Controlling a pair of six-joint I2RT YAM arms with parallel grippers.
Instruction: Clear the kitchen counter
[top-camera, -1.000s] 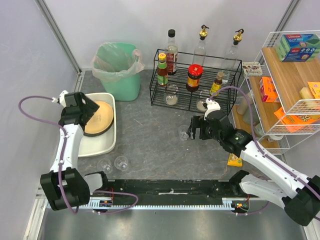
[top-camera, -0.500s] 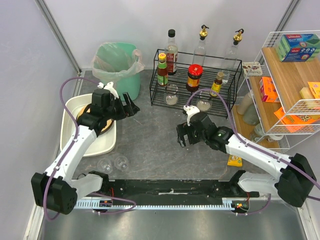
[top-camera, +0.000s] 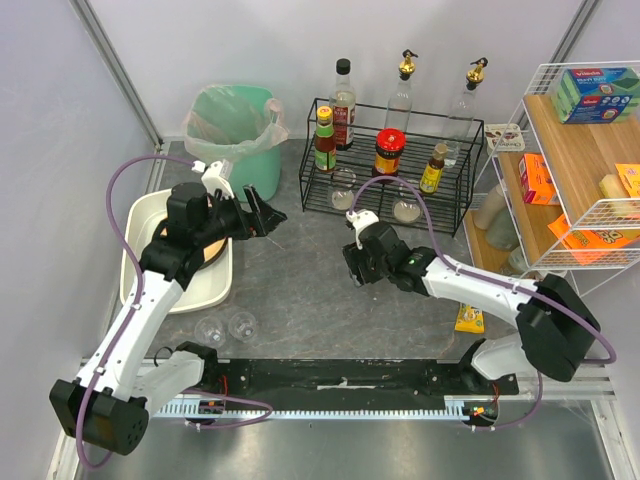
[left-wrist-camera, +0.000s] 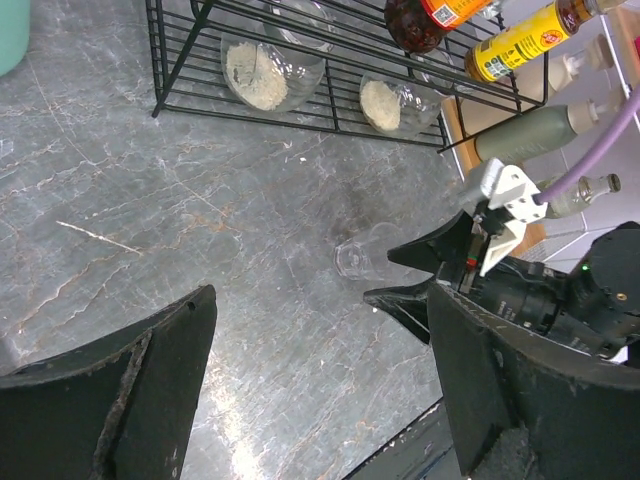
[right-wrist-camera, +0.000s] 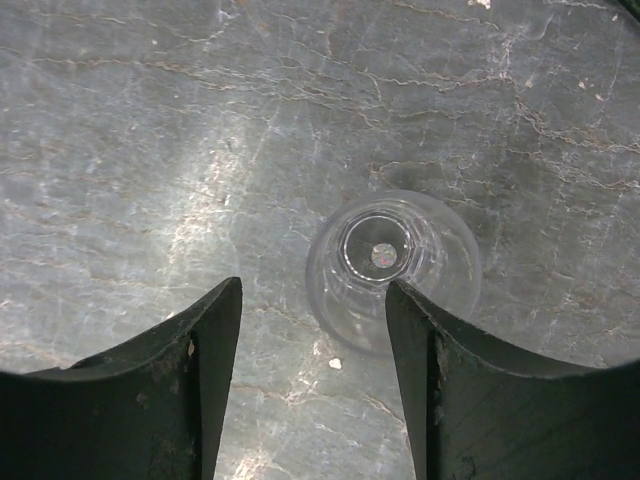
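The left gripper tilts up and moves toward the glass's base (left-wrist-camera: 350, 260), on its right in the top view, next. It does so since the right gripper nears the glass's rim.
The kitchen counter (top-camera: 300, 290) is a dark grey mottled worktop. A small clear glass (right-wrist-camera: 392, 262) stands upright on it, also showing in the left wrist view (left-wrist-camera: 358, 262). My right gripper (top-camera: 352, 266) hangs open just above the counter. Its jaws stand beside the glass, which lies just past the fingertips and partly behind the right finger (right-wrist-camera: 450, 380). In the top view the glass is hidden by this gripper. My left gripper (top-camera: 262, 212) is open and empty, in the air right of the white tub (top-camera: 140, 285). It faces the right gripper (left-wrist-camera: 405, 275).
The tub holds a tan plate (top-camera: 207, 252). Two clear glasses (top-camera: 226, 327) stand near the front edge. A green bin (top-camera: 235, 135) and a black wire rack (top-camera: 395, 165) with bottles and bowls line the back. A shelf unit (top-camera: 580, 170) stands at the right, with a yellow item (top-camera: 468, 320) beside it.
My left arm swung from over the tub out towards the counter's middle. My right gripper moved left and now sits over the glass.
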